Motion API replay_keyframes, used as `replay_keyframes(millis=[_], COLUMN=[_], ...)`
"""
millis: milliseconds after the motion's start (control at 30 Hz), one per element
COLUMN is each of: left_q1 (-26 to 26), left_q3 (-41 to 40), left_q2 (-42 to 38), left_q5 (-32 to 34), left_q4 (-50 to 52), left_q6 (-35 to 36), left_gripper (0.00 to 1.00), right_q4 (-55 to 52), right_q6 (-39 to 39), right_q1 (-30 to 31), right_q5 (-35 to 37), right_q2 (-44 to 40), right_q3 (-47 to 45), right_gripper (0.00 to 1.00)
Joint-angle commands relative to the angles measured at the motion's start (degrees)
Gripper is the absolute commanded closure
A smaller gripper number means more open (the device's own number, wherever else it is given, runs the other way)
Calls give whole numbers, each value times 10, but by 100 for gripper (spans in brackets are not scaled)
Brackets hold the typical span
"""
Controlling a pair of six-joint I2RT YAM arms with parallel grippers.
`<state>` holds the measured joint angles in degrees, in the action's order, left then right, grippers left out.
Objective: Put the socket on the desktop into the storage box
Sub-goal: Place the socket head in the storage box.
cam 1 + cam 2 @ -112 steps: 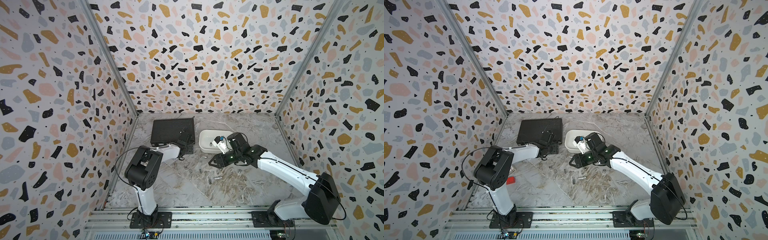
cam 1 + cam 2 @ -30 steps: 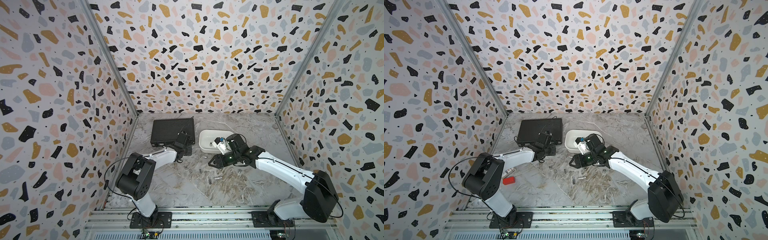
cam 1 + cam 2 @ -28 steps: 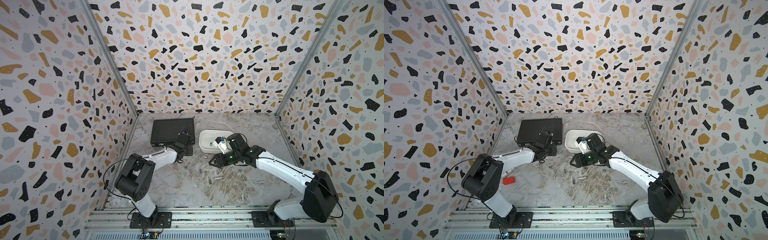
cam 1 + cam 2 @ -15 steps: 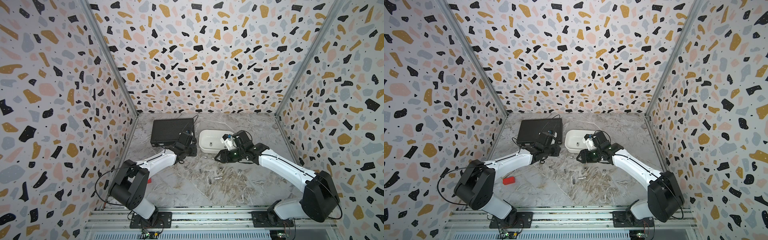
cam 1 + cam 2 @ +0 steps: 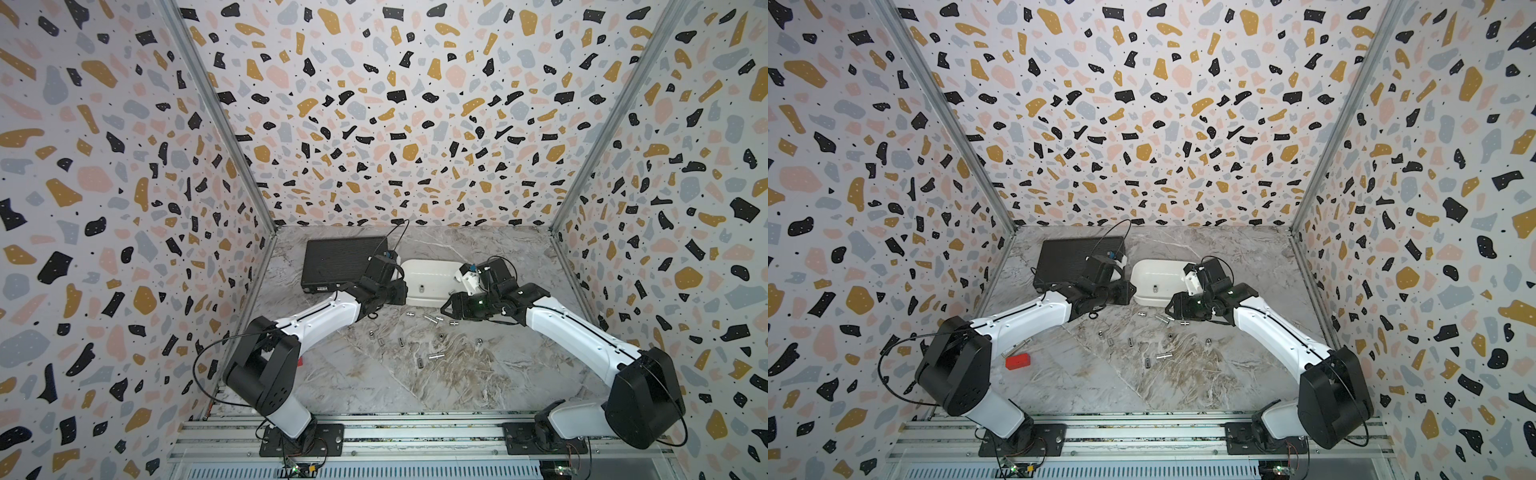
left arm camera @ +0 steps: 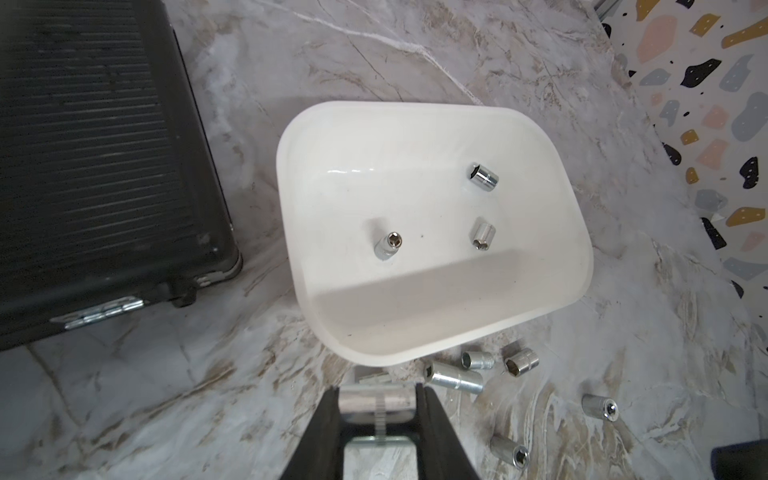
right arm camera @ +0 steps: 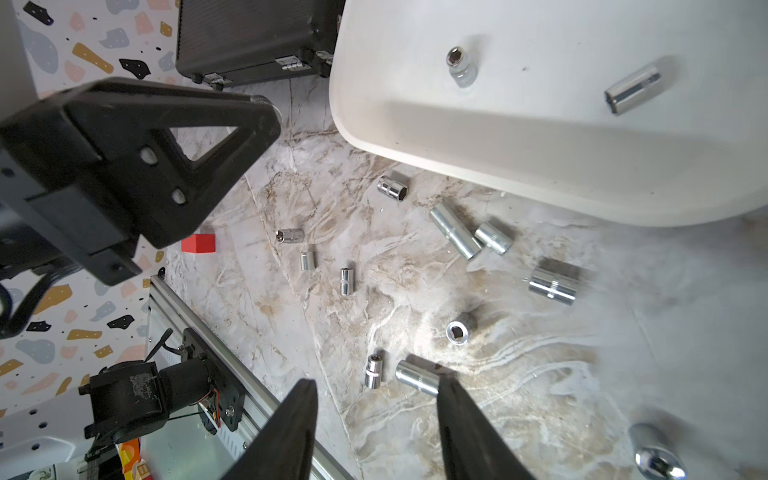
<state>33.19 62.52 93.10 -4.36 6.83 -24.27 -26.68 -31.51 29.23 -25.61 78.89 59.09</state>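
Note:
The patch of the box's bottom beside the upright socket is bare, so my left gripper will next move outward over the box's near rim and down to release at the box's bottom (image 5: 425,282) (image 6: 406,226) there.
The white storage box (image 6: 415,303) lies on the marble desktop (image 5: 374,374) and holds three sockets, one of them (image 6: 483,178) near its far wall. My left gripper (image 6: 377,395) is shut on a silver socket (image 6: 374,409), held crosswise just short of the box's near rim. In both top views it hangs at the box's left front corner (image 5: 395,291) (image 5: 1127,293). My right gripper (image 7: 376,399) is open and empty above the desktop, in front of the box (image 5: 451,305). Several loose sockets (image 5: 432,319) lie scattered there.
A black ribbed case (image 5: 338,259) with metal latches sits left of the box. A red block (image 5: 1018,360) lies near the left arm's base. Patterned walls close in three sides; a metal rail (image 5: 374,432) runs along the front.
My left gripper has moved right from the black case to the box's front left corner, with the socket in it. The right gripper has shifted slightly right and farther back.

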Motion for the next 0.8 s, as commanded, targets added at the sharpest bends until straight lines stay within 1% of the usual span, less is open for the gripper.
replay_keyframes(millis=[0,433,767], left_q1=[4,17,21], left_q3=[36,152,237], left_q2=[28,135,225], left_q5=[-14,-35,-46], left_q4=[-10,10,36], left_q6=[-3,6,17], left_gripper=[80,80,80], right_q4=[-20,-36,-45], right_q6=[-6,-11,-10], right_q1=[-6,-54,-68], right_q5=[9,8,8], right_q2=[-29,-44,-49], right_q3=[-6,-11,-8], right_gripper=[48,48,48])
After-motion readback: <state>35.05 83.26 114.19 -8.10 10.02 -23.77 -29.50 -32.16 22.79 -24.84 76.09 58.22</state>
